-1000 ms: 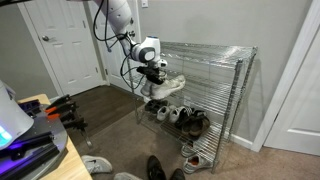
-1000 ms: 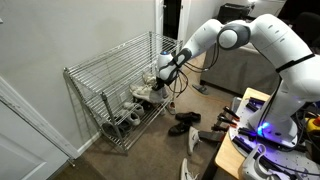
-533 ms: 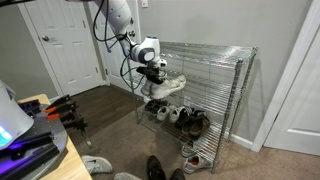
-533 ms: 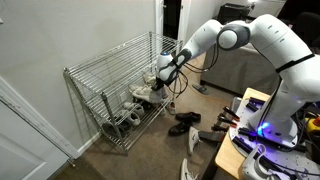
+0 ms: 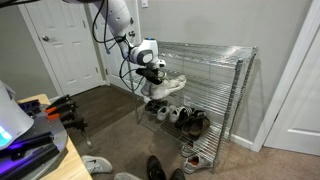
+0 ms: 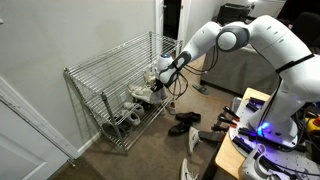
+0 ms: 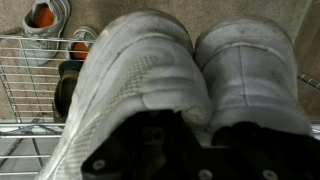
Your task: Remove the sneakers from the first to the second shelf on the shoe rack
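My gripper will next move the sneakers farther into the rack, over the middle shelf, because they still stick out past the rack's front wire.
A pair of white sneakers (image 5: 166,86) hangs at the front of the wire shoe rack (image 5: 232,62), level with its middle shelf. It also shows in an exterior view (image 6: 147,92). My gripper (image 5: 155,73) is right above the pair and shut on it, seen too from the side (image 6: 165,72). In the wrist view the two white sneakers (image 7: 170,80) fill the frame side by side, heels showing. My dark fingers (image 7: 150,150) sit in their openings at the bottom edge.
Several other shoes (image 5: 186,119) lie on the rack's lower shelf, also seen in the wrist view (image 7: 45,17). Dark shoes (image 6: 185,123) lie on the carpet in front of the rack. A white door (image 5: 65,45) stands nearby. A cluttered table (image 5: 35,135) is in the foreground.
The gripper with the sneakers has shifted very slightly. Nothing else has moved.
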Motion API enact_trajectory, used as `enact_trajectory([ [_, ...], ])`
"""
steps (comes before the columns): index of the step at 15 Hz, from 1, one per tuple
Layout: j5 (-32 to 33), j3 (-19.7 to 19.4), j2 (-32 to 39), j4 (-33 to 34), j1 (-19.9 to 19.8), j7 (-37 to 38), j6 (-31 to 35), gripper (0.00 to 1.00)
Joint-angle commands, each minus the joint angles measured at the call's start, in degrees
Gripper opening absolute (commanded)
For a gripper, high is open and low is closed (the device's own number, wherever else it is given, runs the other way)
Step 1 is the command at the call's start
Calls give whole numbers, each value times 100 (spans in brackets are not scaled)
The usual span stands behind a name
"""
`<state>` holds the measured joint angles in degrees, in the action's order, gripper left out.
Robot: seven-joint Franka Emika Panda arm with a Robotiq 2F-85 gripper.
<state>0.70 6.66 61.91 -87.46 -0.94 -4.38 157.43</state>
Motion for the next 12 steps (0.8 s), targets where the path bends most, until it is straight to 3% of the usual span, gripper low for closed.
enact_trajectory([
  [1,75,-277,8,153,226,58,708,5],
  [5,123,-307,-181,104,326,-15,444,5],
  [12,381,-749,-217,327,846,219,437,5],
])
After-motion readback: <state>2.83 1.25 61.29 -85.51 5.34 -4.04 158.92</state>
